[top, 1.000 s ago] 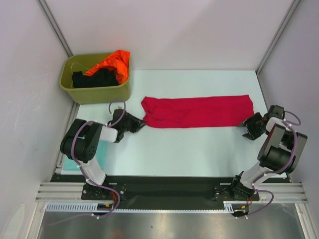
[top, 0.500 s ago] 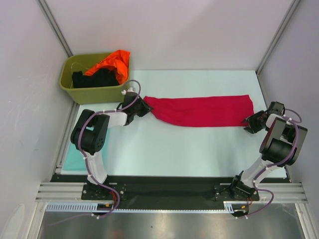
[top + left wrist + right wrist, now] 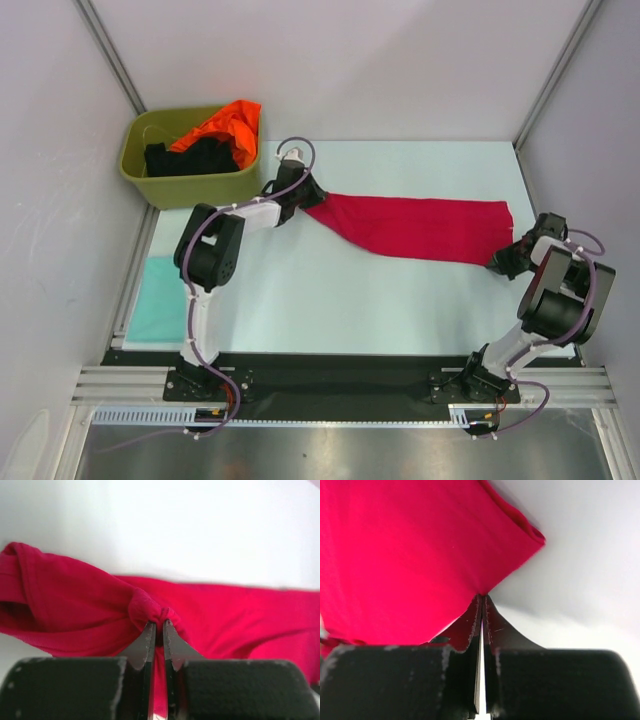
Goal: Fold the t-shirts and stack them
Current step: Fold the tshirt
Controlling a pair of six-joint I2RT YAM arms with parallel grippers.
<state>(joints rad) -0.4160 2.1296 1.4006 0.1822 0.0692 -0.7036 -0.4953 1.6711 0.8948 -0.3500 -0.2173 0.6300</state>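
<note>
My left gripper moves the bunched red knot of cloth outward toward the far wall (image 3: 311, 172) (image 3: 142, 560) beside the tub next, then opens.
A crimson-red t-shirt (image 3: 420, 228), folded into a long strip, lies slanted across the table. My left gripper (image 3: 306, 196) is shut on its bunched left end near the tub. In the left wrist view the gripper (image 3: 159, 626) pinches a knot of red cloth (image 3: 75, 605). My right gripper (image 3: 500, 262) is shut on the strip's near right corner. In the right wrist view that gripper (image 3: 483, 598) holds the edge of the red cloth (image 3: 405, 545). A pale teal t-shirt (image 3: 160, 300), folded square, lies at the near left.
An olive-green tub (image 3: 190, 185) stands at the far left with an orange t-shirt (image 3: 228, 125) and a black t-shirt (image 3: 190, 157) in it. The pale table (image 3: 350, 300) is edged by white walls on three sides.
My left gripper has carried the shirt's left end away from me and to the right, towards the back wall. My right gripper has shut on the right corner. The strip now lies slanted.
</note>
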